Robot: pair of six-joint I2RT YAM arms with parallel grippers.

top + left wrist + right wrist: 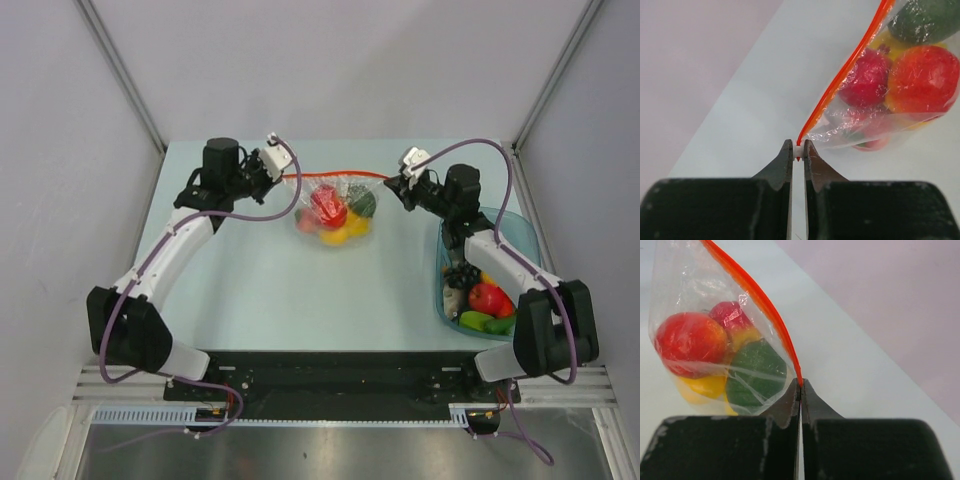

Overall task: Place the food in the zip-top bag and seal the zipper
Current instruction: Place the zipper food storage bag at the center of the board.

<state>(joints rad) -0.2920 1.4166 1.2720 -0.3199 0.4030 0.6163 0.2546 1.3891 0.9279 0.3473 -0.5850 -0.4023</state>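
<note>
My left gripper draws back and down next, laying the bag on the tabletop.
The clear zip-top bag (pixel 335 213) hangs stretched between my two grippers above the far middle of the table. Inside it sits food (pixel 333 214): a red piece, a yellow one and a green one, also seen through the plastic as food (pixel 920 80) and food (pixel 715 355). The red-orange zipper (pixel 335 175) runs taut along the bag's top. My left gripper (pixel 797 148) is shut on the white slider tab at the zipper's (pixel 850 65) left end. At the right end of the zipper (pixel 765 310), my right gripper (pixel 800 385) is shut on the strip.
A teal translucent tub (pixel 520 232) stands at the right edge of the table beside my right arm. It holds more toy food (pixel 485 300), red, green, dark and orange pieces. Grey walls enclose the table on the left, right and back.
</note>
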